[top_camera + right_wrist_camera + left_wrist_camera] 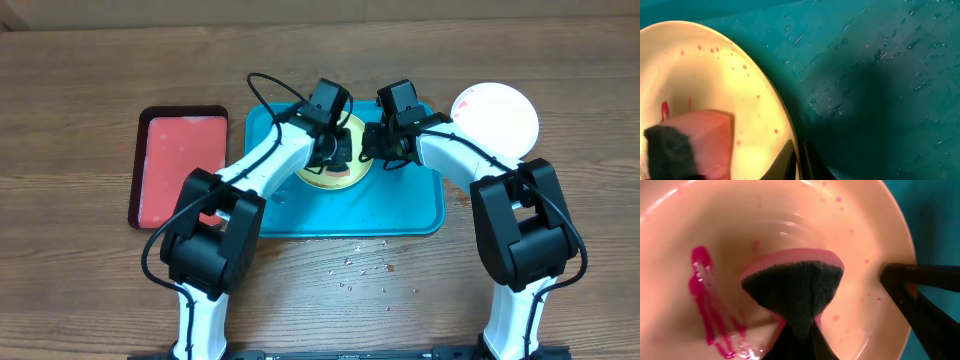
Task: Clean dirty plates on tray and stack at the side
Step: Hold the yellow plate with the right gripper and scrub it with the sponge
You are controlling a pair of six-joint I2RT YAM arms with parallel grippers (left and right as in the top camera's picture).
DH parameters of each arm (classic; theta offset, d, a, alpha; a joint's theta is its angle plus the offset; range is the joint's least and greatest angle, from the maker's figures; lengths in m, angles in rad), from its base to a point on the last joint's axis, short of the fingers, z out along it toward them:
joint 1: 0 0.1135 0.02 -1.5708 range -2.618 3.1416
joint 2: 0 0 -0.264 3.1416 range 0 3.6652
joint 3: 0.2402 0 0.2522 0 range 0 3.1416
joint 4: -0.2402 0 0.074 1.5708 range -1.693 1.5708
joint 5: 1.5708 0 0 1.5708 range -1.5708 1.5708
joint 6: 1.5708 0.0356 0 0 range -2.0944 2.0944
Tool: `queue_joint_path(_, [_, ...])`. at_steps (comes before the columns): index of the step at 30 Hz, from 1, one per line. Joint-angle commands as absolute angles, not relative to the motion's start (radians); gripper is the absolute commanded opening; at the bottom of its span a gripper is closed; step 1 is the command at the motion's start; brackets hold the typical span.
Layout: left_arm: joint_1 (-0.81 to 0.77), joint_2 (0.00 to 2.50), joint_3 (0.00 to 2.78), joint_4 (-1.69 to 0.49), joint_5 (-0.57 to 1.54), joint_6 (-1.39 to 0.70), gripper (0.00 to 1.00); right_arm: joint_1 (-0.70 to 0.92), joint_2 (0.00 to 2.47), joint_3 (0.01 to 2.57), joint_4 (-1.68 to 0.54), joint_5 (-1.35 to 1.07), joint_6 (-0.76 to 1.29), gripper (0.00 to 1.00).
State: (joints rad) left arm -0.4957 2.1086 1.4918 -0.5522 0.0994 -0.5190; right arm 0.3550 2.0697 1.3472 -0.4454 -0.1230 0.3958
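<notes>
Next, my left gripper needs to lift, cross over to the tray of red liquid on the left in the overhead view, lower and release the sponge (pixel 795 287), since no other object lies in that liquid.
A yellow-green plate (pixel 338 172) lies on the teal tray (pixel 400 205). My left gripper (pixel 335 150) is shut on a pink sponge (pixel 795 287) with a dark scouring face, pressed onto the plate's (pixel 790 215) inside. A red sauce smear (pixel 707 305) lies left of the sponge, with small red specks on the plate's right side. My right gripper (pixel 799 160) is shut on the plate's (pixel 705 75) right rim, one finger inside and one outside; its fingers (pixel 920 285) also show in the left wrist view. A white plate (pixel 495 118) rests on the table right of the tray.
A smaller dark-rimmed red tray (pixel 180 165) lies left of the teal tray. Water droplets dot the teal tray (pixel 880 75). Small crumbs or drops (pixel 365 265) are scattered on the wooden table in front of the tray.
</notes>
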Motion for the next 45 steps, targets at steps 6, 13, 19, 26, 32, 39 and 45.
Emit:
queue_joint_path(6, [-0.501,2.106,1.473,-0.531,-0.082,-0.47,0.05,0.358,2.088,1.347,-0.443,-0.105,0.397,0.07])
queue_joint_path(13, [-0.482,2.106,1.474,-0.62,-0.356,-0.431,0.04,0.358,2.088,1.347,-0.447,-0.105,0.397,0.07])
queue_joint_path(19, [-0.462,2.09,1.518,-0.632,-0.391,-0.381,0.04,0.358,2.088,1.347,-0.448,-0.105,0.397,0.07])
queue_joint_path(26, [-0.464,2.038,1.62,-0.642,-0.145,-0.381,0.04,0.358,2.088,1.347,-0.447,-0.105,0.397,0.07])
queue_joint_path(32, [-0.478,2.093,1.589,-0.582,0.109,-0.411,0.04,0.358,2.088,1.347,-0.44,-0.106,0.398,0.06])
queue_joint_path(39, [-0.477,2.218,1.588,-0.588,0.06,-0.423,0.05,0.358,2.088,1.347,-0.443,-0.105,0.397,0.05])
queue_joint_path(45, [-0.424,2.204,1.589,-0.603,-0.065,-0.422,0.04,0.358,2.088,1.347,-0.443,-0.105,0.397,0.04])
